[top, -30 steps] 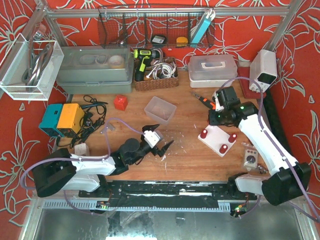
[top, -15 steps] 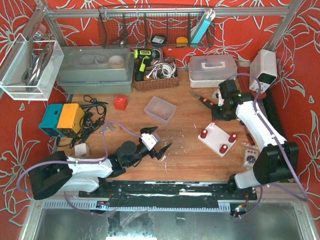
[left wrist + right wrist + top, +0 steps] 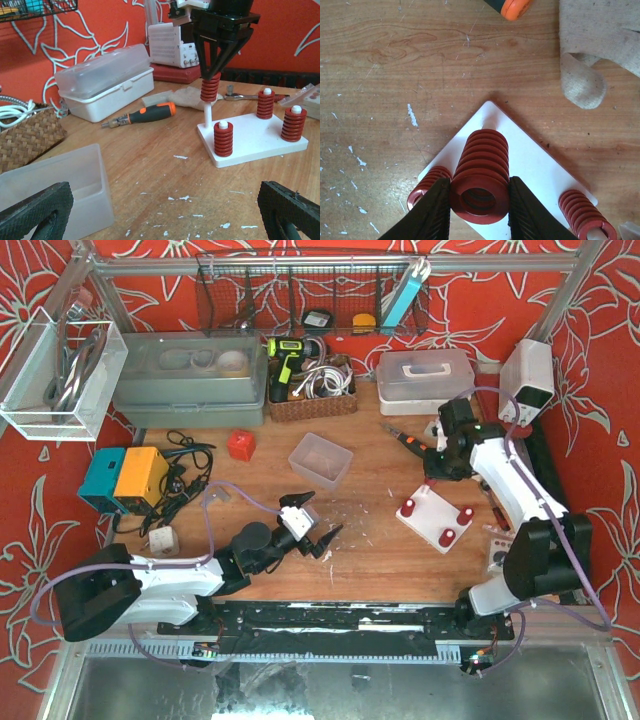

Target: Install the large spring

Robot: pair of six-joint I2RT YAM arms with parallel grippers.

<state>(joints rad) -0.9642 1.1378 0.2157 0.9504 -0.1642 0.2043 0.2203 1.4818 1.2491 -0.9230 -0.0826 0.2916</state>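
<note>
My right gripper lowers slightly over the white peg (image 3: 490, 123) below it and releases the spring next, since its lower end already sits at the peg's top.
My right gripper (image 3: 479, 200) is shut on a large red spring (image 3: 481, 175) and holds it upright over the far corner of the white peg plate (image 3: 535, 165). In the left wrist view the spring (image 3: 210, 89) sits at the top of a white peg (image 3: 206, 114), with the right gripper (image 3: 219, 60) above it. Three red springs (image 3: 223, 138) stand on the plate's (image 3: 252, 142) other pegs. In the top view the right gripper (image 3: 447, 455) is over the plate (image 3: 428, 520). My left gripper (image 3: 322, 523) is open and empty, low over the table, pointing at the plate.
A clear plastic tub (image 3: 320, 460) lies left of the plate. An orange-handled screwdriver (image 3: 140, 115), a white lidded box (image 3: 105, 82) and a cloth (image 3: 600, 45) lie behind it. A wicker basket (image 3: 312, 390) and cables (image 3: 185, 475) sit further left.
The right arm has swung its elbow in between one second ago and now. The gripper with the spring has stayed over the plate's far corner. The left gripper shifted slightly.
</note>
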